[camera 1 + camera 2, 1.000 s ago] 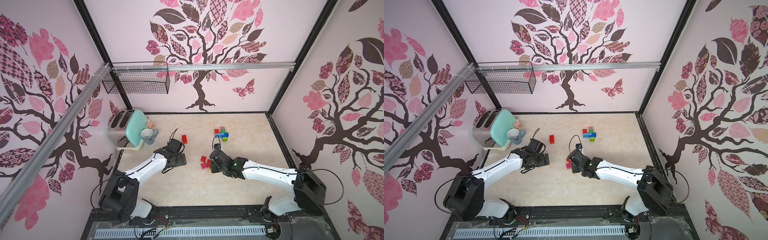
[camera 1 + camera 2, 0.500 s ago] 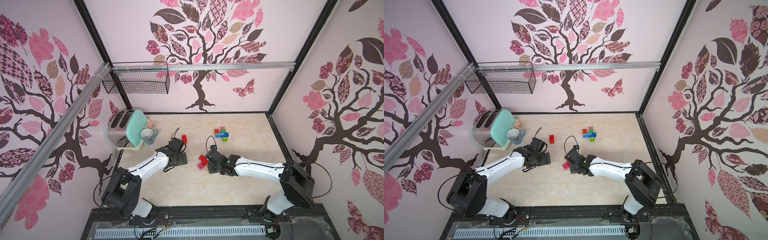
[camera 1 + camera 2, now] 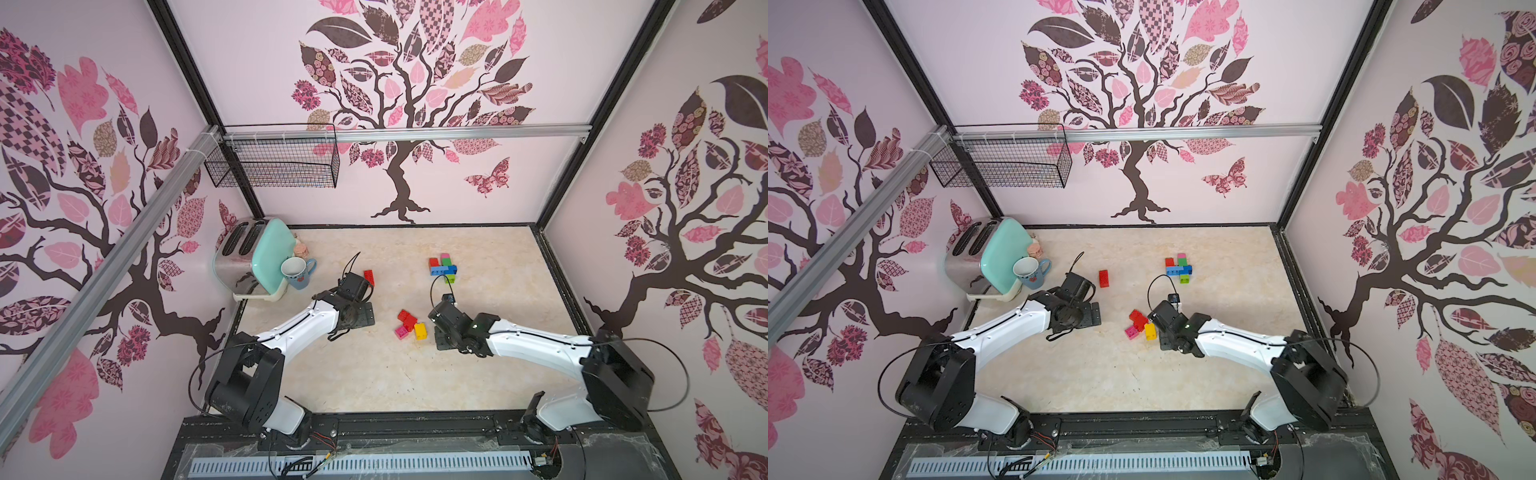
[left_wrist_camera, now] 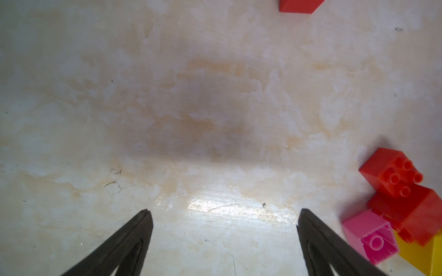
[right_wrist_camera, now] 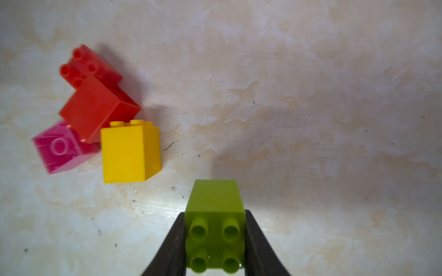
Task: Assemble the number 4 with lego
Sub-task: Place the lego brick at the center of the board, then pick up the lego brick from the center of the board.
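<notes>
I need to move my right gripper down and toward the loose cluster next and release the lime-green brick (image 5: 215,205) there, because the spot (image 5: 174,135) on the tabletop beside the yellow brick is bare.
My right gripper (image 5: 215,241) is shut on a lime-green lego brick (image 5: 215,205), whose studs face the wrist camera. Just left of it in both top views lies a loose cluster: two red bricks (image 3: 407,319), a pink one (image 3: 401,331) and a yellow one (image 3: 420,331). At the back stands a joined group of red, green, pink and blue bricks (image 3: 443,268). A lone red brick (image 3: 1104,278) lies beside my left wrist. My left gripper (image 4: 222,215) is open over bare tabletop, with the cluster off to one side of its fingers (image 4: 311,229).
A mint toaster (image 3: 253,262) and a blue mug (image 3: 297,272) stand at the back left, close to my left arm. A wire basket (image 3: 274,164) hangs on the rear wall. Walls enclose the table on three sides.
My right gripper has drawn back to the right from the cluster with the green brick, uncovering the yellow brick. My left arm has barely moved.
</notes>
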Motion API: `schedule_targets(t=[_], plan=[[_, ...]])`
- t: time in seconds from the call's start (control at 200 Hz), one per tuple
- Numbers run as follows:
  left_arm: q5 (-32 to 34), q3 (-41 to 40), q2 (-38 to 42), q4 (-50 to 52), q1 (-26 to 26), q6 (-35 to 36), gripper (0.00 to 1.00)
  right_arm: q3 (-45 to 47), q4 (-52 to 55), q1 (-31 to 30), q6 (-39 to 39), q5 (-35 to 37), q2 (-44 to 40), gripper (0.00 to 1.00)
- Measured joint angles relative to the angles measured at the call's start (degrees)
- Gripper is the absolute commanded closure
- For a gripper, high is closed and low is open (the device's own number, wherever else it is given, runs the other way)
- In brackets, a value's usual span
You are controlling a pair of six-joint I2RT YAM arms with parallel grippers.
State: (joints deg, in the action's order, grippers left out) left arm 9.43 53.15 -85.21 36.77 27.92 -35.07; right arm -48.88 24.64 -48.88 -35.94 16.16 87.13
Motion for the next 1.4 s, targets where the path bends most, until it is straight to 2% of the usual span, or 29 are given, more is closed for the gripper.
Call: schedule_targets(t=[0.14, 0.3, 0.46, 0.64, 0.67, 0.725, 0.8, 0.865, 1.03, 1.196, 1.401], plan=[[0.96, 0.11, 0.07, 0.15, 0.00, 0.42, 0.02, -8.00, -1.27, -0.11, 0.42, -0.61, 9.73, 0.97], [1.86, 0.07, 0.50, 0.13, 0.00, 0.44, 0.02, -13.29, -3.67, -0.09, 1.22, -3.50, 14.32, 0.92], [2.56, 0.07, 0.52, 0.24, 0.00, 0.50, 0.02, -15.69, -5.81, -0.55, 0.68, -7.43, 15.72, 0.86], [2.97, 0.07, 0.52, 0.20, -0.02, 0.63, 0.02, -15.67, -2.86, -0.81, -0.26, -2.80, 15.61, 0.79], [2.97, 0.07, 0.52, 0.17, -0.02, 0.66, 0.02, -15.67, -2.05, -0.81, -0.26, -1.97, 15.61, 0.75], [2.95, 0.07, 0.52, 0.17, -0.02, 0.66, 0.02, -15.67, -0.70, -0.81, -0.24, -0.81, 15.61, 0.62], [2.95, 0.07, 0.50, 0.17, -0.02, 0.76, 0.02, -15.69, 0.74, -0.72, -0.02, -0.33, 15.61, 0.34], [2.95, 0.07, 0.50, 0.17, -0.02, 0.81, 0.02, -16.13, 2.05, -0.63, 0.72, -0.37, 15.61, 0.25], [2.97, 0.07, 0.55, 0.17, -0.02, 0.83, 0.02, -19.96, 2.75, -0.52, 4.33, -1.44, 15.17, 0.25], [2.99, 0.07, 1.29, 0.17, -0.26, 0.83, 0.02, -21.79, -0.90, 0.48, 15.87, -7.54, 14.40, 0.26], [3.72, -0.59, 3.87, 0.24, -1.60, -0.28, 0.02, -32.89, 0.81, 1.46, 24.52, -9.94, 22.58, 0.25]])
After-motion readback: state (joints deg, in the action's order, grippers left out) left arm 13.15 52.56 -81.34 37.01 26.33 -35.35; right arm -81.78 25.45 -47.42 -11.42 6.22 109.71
